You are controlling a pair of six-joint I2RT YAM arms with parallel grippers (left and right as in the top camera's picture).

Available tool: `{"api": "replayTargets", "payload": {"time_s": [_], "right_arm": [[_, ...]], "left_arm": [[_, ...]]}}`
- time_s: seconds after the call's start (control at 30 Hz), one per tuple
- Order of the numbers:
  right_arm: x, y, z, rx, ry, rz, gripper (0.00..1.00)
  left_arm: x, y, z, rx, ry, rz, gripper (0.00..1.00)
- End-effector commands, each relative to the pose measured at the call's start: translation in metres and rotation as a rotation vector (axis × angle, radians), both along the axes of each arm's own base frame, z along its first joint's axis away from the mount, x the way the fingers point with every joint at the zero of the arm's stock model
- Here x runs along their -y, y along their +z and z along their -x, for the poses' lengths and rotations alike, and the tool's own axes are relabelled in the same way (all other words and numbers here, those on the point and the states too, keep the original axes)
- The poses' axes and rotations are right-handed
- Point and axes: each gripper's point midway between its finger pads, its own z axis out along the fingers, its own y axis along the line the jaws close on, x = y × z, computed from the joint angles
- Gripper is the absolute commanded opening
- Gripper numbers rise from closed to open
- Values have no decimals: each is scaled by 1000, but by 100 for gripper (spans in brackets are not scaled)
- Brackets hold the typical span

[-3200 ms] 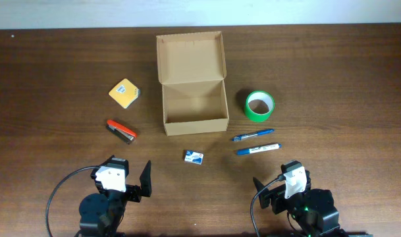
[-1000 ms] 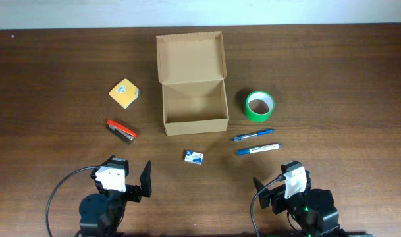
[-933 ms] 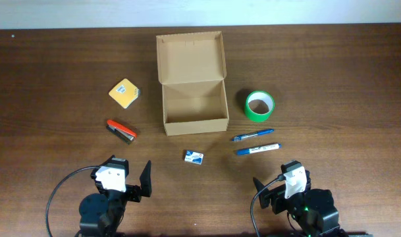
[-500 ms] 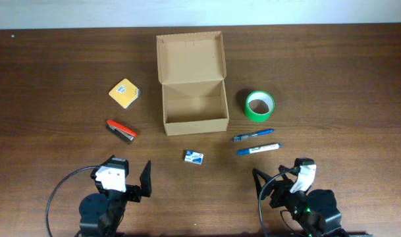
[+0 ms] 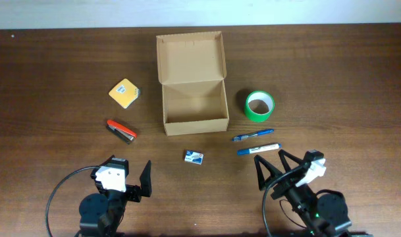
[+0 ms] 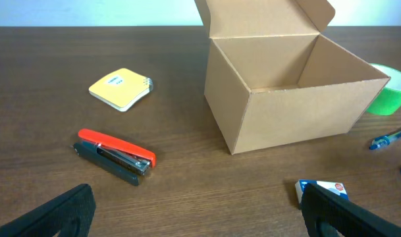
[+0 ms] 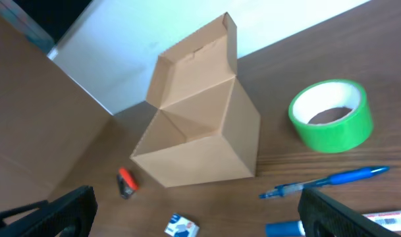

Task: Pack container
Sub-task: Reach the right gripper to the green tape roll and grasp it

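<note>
My right gripper should rise outward past the pen next, then tip and come down onto the tape roll's side farthest from the box [image 5: 272, 105] [image 7: 363, 107], because the tape roll's open hole faces up.
The container [image 5: 193, 99], a tan cardboard box, stands open at the table's middle with its flap lid up at the back and its inside empty. It also shows in the left wrist view [image 6: 299, 112] and, tilted, in the right wrist view [image 7: 200, 145]. My left gripper [image 5: 131, 181] is open and empty at the front left, well short of the box; its fingers frame the left wrist view [image 6: 200, 217]. My right gripper [image 5: 272, 172] is open and empty at the front right, just in front of the blue marker [image 5: 259, 149]; its fingers frame the right wrist view [image 7: 200, 214].
A yellow notepad [image 5: 124, 92] and a red stapler [image 5: 121, 131] lie left of the box. A small white-and-blue packet [image 5: 193, 157] lies in front of it. A green tape roll [image 5: 259, 105] and a blue pen [image 5: 253, 136] lie to its right.
My right arm has swung up and to the right, and its gripper now tilts toward the marker and pen. The left arm and all the objects have stayed put.
</note>
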Motion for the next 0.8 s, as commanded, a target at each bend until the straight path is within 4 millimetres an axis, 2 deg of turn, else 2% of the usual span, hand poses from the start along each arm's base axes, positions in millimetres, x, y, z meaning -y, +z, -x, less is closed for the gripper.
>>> {"api": "replayTargets", "payload": {"time_s": [0.0, 0.1, 0.23, 0.4, 0.6, 0.7, 0.77], "right_arm": [[6, 24, -9, 41, -28, 111, 99], [4, 38, -24, 18, -24, 207, 99], [-5, 57, -53, -32, -4, 311, 99], [-18, 72, -110, -113, -2, 420, 99], [-35, 69, -181, -176, 24, 557, 99], [-32, 61, -212, -239, 10, 576, 99], [-21, 53, -229, -286, -14, 583, 99]], "left_arm": [[0, -1, 0, 8, -3, -15, 100], [0, -1, 0, 8, -3, -15, 100], [0, -1, 0, 8, -3, -15, 100], [0, -1, 0, 8, -3, -15, 99], [0, -1, 0, 8, -3, -15, 100], [0, -1, 0, 8, -3, -15, 99], [0, -1, 0, 8, -3, -15, 100]]}}
